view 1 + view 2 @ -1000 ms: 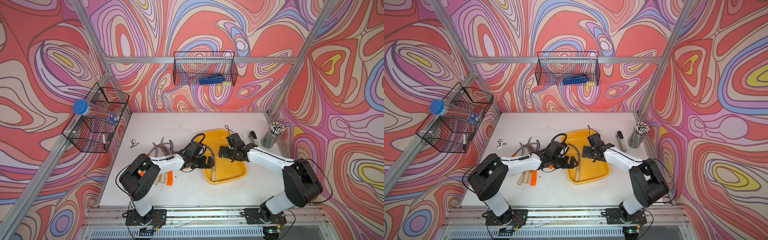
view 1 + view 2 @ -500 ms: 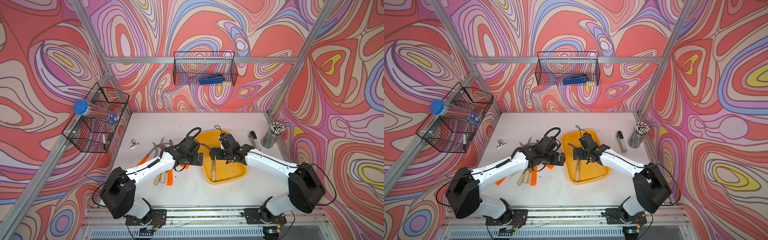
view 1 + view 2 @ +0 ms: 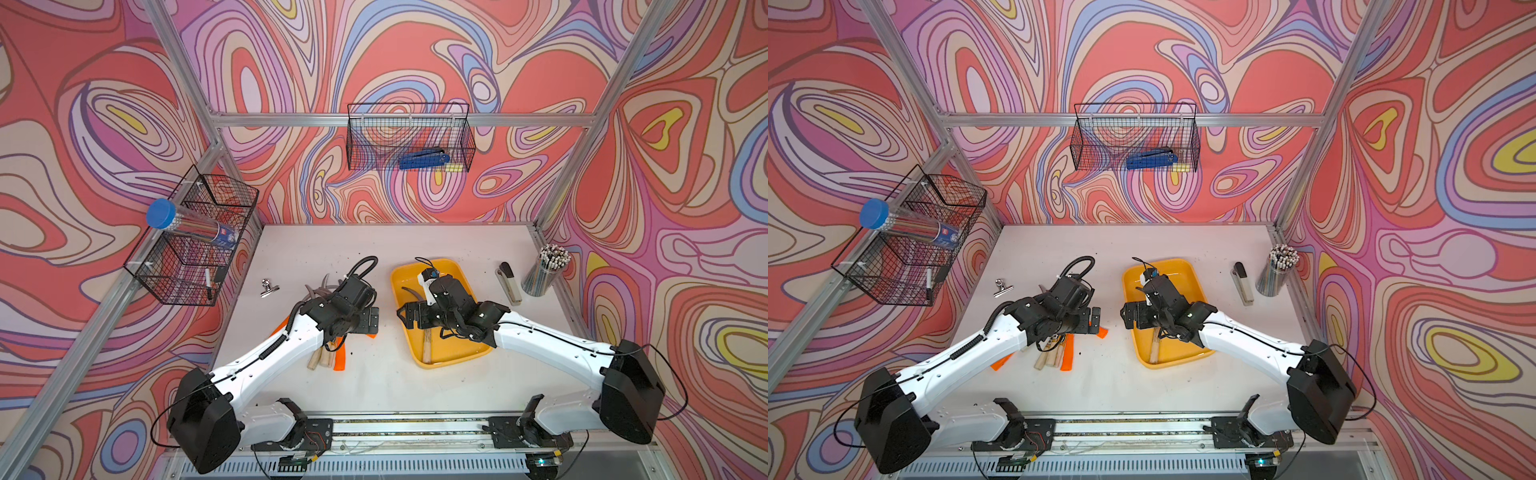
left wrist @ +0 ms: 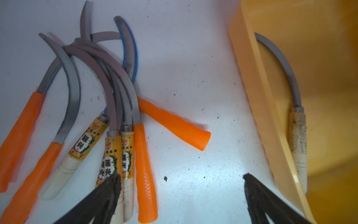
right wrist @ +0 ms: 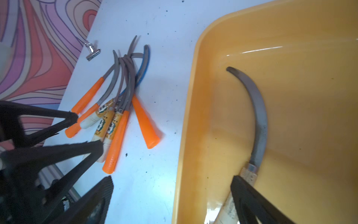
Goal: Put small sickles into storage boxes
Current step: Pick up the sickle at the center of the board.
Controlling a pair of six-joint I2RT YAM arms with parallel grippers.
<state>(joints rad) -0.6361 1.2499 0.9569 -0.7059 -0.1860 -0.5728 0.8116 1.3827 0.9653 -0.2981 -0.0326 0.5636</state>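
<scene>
I should next lower my left gripper back and away from the box onto the middle sickle's labelled wood handle. The handle lies uncovered below and nearer my base.
Several small sickles with orange or labelled wooden handles lie piled on the white table, left of the yellow storage box. Their handle ends stick out from under my left arm. One orange-handled sickle lies apart at the pile's edge. My left gripper hangs open over bare table between pile and box, holding nothing. A wooden-handled sickle lies inside the box. My right gripper stands open astride the box's left rim, one finger above that handle. In both top views the two grippers face each other.
A grey-black stapler and a cup of pencils stand at the right. A metal clip lies left of the pile. Wire baskets hang on the back wall and the left wall.
My left gripper has drawn back from the box's left edge towards the pile. My right gripper has shifted left across the box to its left rim. Both stayed open.
</scene>
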